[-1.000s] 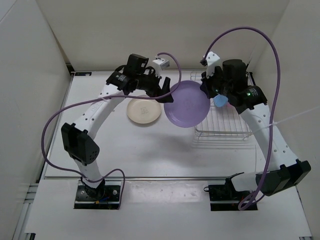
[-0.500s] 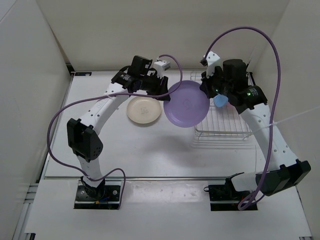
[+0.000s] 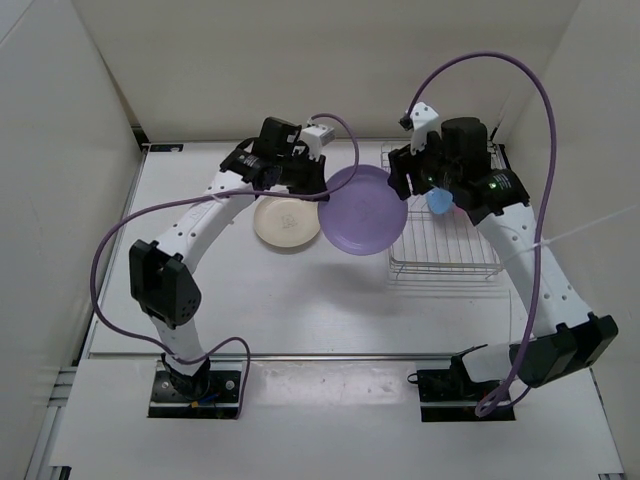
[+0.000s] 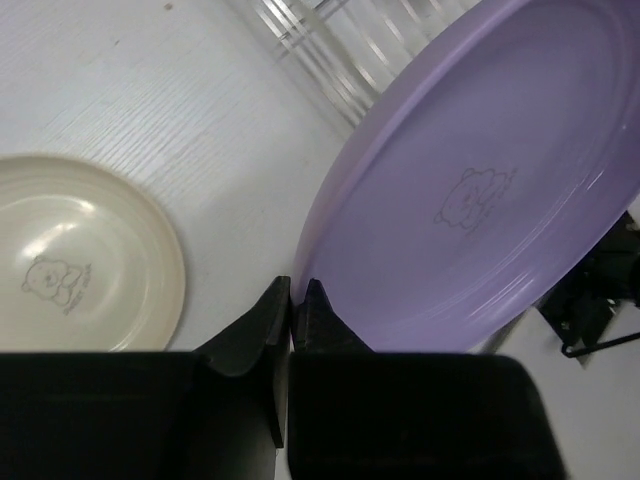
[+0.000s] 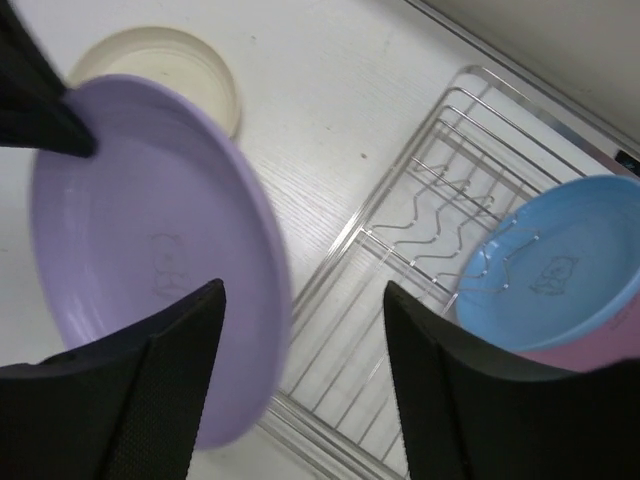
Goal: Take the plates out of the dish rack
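My left gripper will next move sideways and down to let go of its lilac plate on the cream plate [image 3: 288,220] [image 4: 75,258], because that is below it and to its left in the top view.
The lilac plate [image 3: 365,208] hangs tilted in the air between the two arms. My left gripper [image 3: 322,186] is shut on its left rim; in the left wrist view the jaws pinch the edge of this plate [image 4: 480,180]. My right gripper [image 3: 402,182] is open, its fingers wide apart, with the rim of the lilac plate [image 5: 140,230] blurred next to the left finger [image 5: 150,400]. The cream plate [image 3: 288,220] lies flat on the table. A blue plate [image 5: 555,265] and a pink plate [image 5: 590,350] stand in the dish rack [image 3: 445,250].
The wire rack [image 5: 420,230] sits on the right half of the table, with bare flat bars on its near side. White walls close in the back and both sides. Purple cables loop above both arms.
My left gripper has closed on the lilac plate's left rim. My right gripper has opened and let go of the plate. The plate has shifted slightly left.
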